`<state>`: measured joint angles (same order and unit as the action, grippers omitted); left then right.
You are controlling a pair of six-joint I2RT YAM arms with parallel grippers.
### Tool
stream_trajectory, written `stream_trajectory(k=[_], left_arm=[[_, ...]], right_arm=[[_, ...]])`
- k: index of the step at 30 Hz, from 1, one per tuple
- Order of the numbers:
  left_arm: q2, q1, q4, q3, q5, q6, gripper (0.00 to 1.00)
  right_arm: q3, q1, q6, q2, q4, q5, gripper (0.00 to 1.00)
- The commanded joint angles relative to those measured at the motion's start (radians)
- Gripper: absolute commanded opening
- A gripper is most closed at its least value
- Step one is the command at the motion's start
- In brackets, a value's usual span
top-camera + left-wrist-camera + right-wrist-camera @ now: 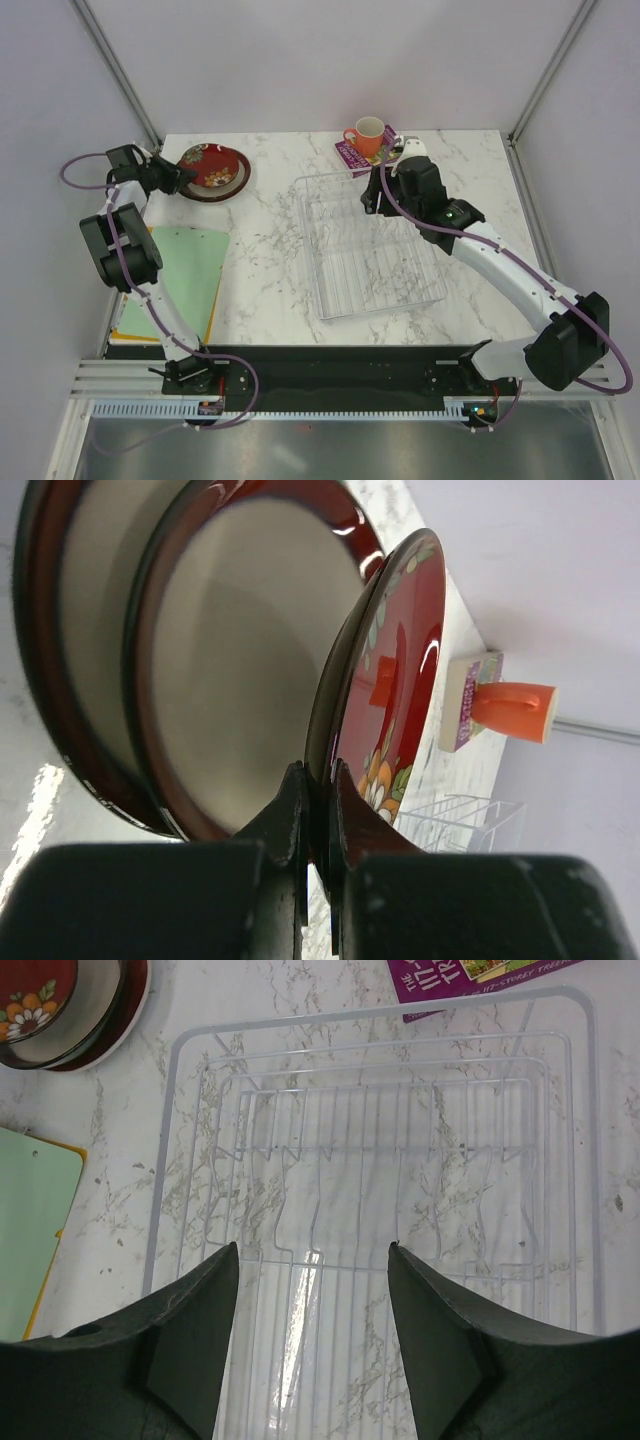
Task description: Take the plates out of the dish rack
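I need to move my left gripper down a little next toward the upper dark-rimmed plate [226,184] [248,645] and let go of the red flowered plate's rim, since the dark-rimmed pair is just below the gripper.
The see-through dish rack [366,245] lies in the middle of the marble table with no plates in it; it fills the right wrist view [380,1160]. A stack of red plates [212,170] lies at the back left. My left gripper [178,176] is shut on the rim of a red flowered plate [395,680], held over two dark-rimmed plates [230,670]. My right gripper [378,196] hangs open and empty over the rack's far end, its fingers [190,1330] wide apart.
An orange mug [366,137] stands on a purple book [355,152] at the back, just behind the rack. A green mat [180,270] on a yellow sheet lies at the left front. The plate stack also shows in the right wrist view [60,1010].
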<state>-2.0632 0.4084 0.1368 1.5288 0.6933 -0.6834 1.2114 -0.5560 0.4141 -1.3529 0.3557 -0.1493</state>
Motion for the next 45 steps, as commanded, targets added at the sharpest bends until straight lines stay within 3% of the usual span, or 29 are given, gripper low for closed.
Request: stream_trajectory(k=[1, 9, 13, 15, 20, 22, 36, 45], left_arm=[[-0.005, 0.010, 0.038, 0.056, -0.025, 0.047, 0.02], [-0.012, 0.012, 0.083, 0.060, -0.052, 0.062, 0.06], [-0.028, 0.013, 0.110, 0.073, -0.049, 0.062, 0.20], [-0.031, 0.012, 0.113, 0.073, -0.041, 0.062, 0.35], [-0.026, 0.013, 0.136, 0.080, -0.044, 0.071, 0.55], [-0.025, 0.013, 0.144, 0.080, -0.043, 0.074, 0.98], [0.002, 0.021, 0.230, 0.103, -0.049, 0.107, 1.00], [0.129, 0.021, 0.342, 0.146, -0.230, 0.203, 1.00]], right_arm=[[-0.012, 0.004, -0.005, 0.015, -0.040, 0.017, 0.68], [-0.029, 0.004, 0.005, 0.031, -0.041, 0.016, 0.68], [-0.033, 0.004, 0.006, 0.029, -0.043, 0.016, 0.68], [-0.035, 0.004, 0.006, 0.032, -0.043, 0.017, 0.68], [-0.042, 0.004, 0.006, 0.043, -0.041, 0.014, 0.68], [-0.047, 0.004, 0.011, 0.044, -0.043, 0.014, 0.68], [-0.072, 0.004, 0.017, 0.078, -0.040, 0.020, 0.68], [-0.082, 0.004, 0.023, 0.081, -0.040, 0.025, 0.69]])
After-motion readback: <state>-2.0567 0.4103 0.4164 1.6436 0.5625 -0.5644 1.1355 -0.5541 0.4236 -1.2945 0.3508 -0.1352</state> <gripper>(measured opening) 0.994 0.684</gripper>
